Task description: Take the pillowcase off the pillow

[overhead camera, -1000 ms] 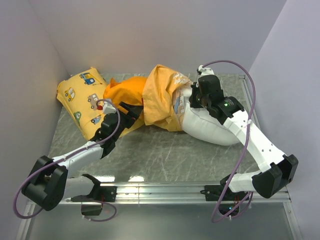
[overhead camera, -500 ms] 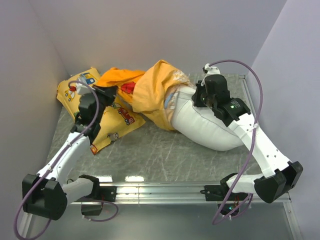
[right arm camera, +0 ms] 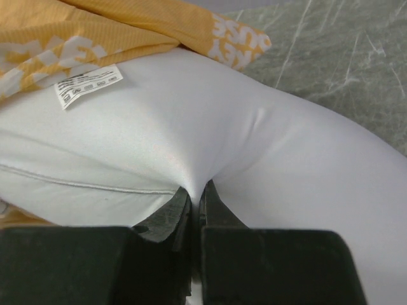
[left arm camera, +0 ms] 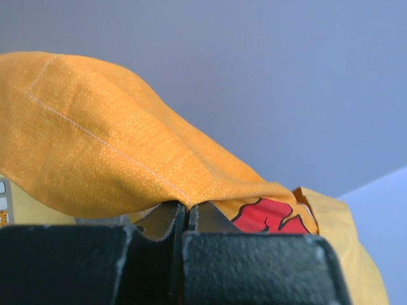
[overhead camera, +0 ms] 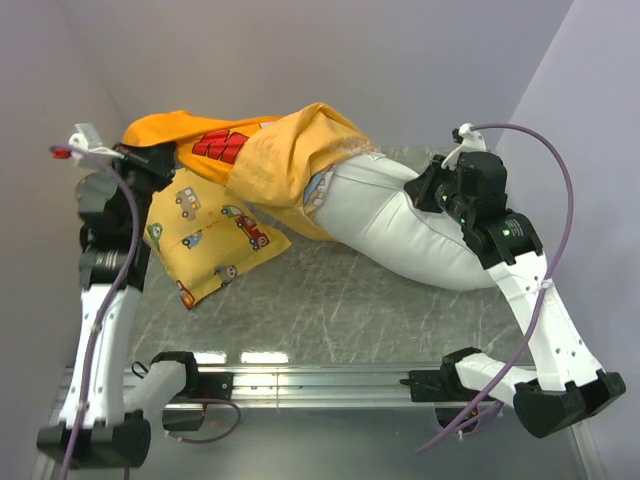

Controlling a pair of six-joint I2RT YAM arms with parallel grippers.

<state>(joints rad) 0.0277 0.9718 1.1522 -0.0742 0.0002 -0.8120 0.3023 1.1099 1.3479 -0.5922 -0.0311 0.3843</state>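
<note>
The right gripper lowers the raised pillow to the left in the top view toward the tabletop next and releases, since the pillowcase's hem (right arm camera: pixel 238 44) is that way.
The orange pillowcase (overhead camera: pixel 262 150) is stretched from the back left toward the middle, its open end still round the left end of the white pillow (overhead camera: pixel 400 225). My left gripper (overhead camera: pixel 150 158) is raised at the far left, shut on the pillowcase's closed end (left arm camera: pixel 114 146). At the right, my right gripper (overhead camera: pixel 422 190) is shut on a pinch of the pillow's white cloth (right arm camera: pixel 210 133). A red print (left arm camera: pixel 270 215) shows on the pillowcase just past the left fingers. The pillow's label (right arm camera: pixel 89 84) lies near the pillowcase's hem (right arm camera: pixel 238 44).
A small yellow cushion with vehicle prints (overhead camera: pixel 210 240) lies on the grey marbled table (overhead camera: pixel 330 300) under the stretched cloth at left. Walls close in at the left, back and right. The metal rail (overhead camera: pixel 320 378) runs along the near edge.
My left gripper closed on the pillowcase, lifted and pulled it left and back, stretching the cloth. My right arm drew the pillow to the right, baring more white.
</note>
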